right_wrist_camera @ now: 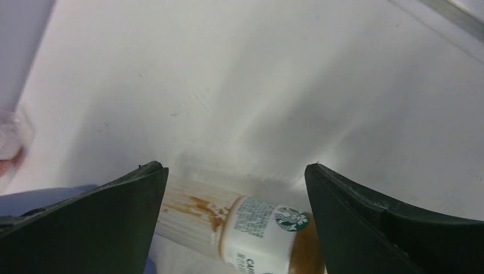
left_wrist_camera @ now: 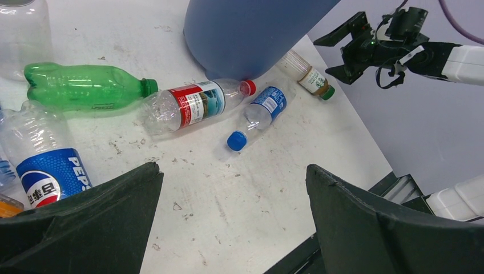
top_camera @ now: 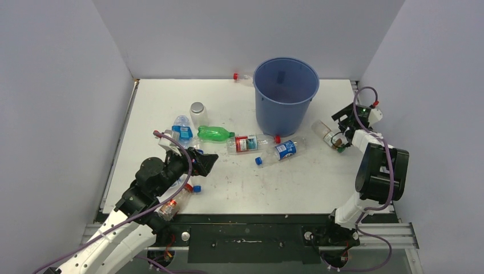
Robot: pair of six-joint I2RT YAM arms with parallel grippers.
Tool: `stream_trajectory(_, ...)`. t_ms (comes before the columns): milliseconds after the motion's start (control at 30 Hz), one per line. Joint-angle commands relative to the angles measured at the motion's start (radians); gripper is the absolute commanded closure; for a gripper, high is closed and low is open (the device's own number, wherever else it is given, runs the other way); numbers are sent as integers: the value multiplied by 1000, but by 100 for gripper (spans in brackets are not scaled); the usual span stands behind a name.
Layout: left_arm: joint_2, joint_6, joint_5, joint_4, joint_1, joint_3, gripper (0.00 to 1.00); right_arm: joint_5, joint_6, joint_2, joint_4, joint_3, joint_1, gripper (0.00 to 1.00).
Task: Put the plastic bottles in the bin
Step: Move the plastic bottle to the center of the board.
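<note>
The robot's right gripper should first move back toward the blue-labelled bottle, to get onto the Starbucks bottle's label beside its green cap.
The blue bin (top_camera: pixel 285 91) stands at the back centre. Several bottles lie in front of it: a Pepsi bottle (top_camera: pixel 182 131), a green one (top_camera: pixel 216 133), a red-labelled one (top_camera: pixel 248 142) and a blue-labelled one with a blue cap (top_camera: pixel 278 152). The left wrist view shows the green bottle (left_wrist_camera: pixel 85 85), the red-labelled one (left_wrist_camera: pixel 197 103), the blue-labelled one (left_wrist_camera: pixel 259 114) and the Pepsi bottle (left_wrist_camera: pixel 48 165). My left gripper (top_camera: pixel 208 162) (left_wrist_camera: pixel 234 177) is open and empty over bare table. My right gripper (top_camera: pixel 341 128) (right_wrist_camera: pixel 235 171) is open, straddling a Starbucks bottle (right_wrist_camera: pixel 245 228) (top_camera: pixel 326 135) lying right of the bin.
A clear upright bottle with a silver cap (top_camera: pixel 198 113) stands left of the bin. A red-capped bottle (top_camera: pixel 242 76) lies behind the bin by the back wall. An orange-filled bottle (top_camera: pixel 171 202) lies under my left arm near the front edge. Walls close in the table.
</note>
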Motion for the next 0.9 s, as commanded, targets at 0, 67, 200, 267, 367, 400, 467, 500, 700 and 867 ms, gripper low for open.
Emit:
stream_trajectory(0,-3,14,13,20,1,49,4,-131,-30,36,74,-35,-13,5)
stream_trajectory(67,-4,13,17,25,-1,47,4,-161,14,37,98,-65,-13,5)
stream_trajectory(200,-8,13,19,25,-1,46,4,-194,126,-16,171,-175,-8,6)
stream_trajectory(267,-10,14,20,27,-1,46,4,-188,174,-51,176,-218,5,6)
stream_trajectory(367,-14,10,23,28,0,46,4,-169,215,-122,185,-291,33,6)
stream_trajectory(400,-14,10,23,29,1,45,4,-159,223,-152,187,-324,43,7)
stream_trajectory(467,-16,8,23,30,0,45,4,-141,231,-206,193,-364,61,6)
stream_trajectory(500,-17,6,23,31,0,43,4,-137,229,-231,189,-375,67,6)
stream_trajectory(700,-18,1,23,36,-1,40,4,-97,139,-353,99,-380,115,4)
stream_trajectory(867,-13,2,23,37,0,40,4,-78,47,-378,54,-380,150,3)
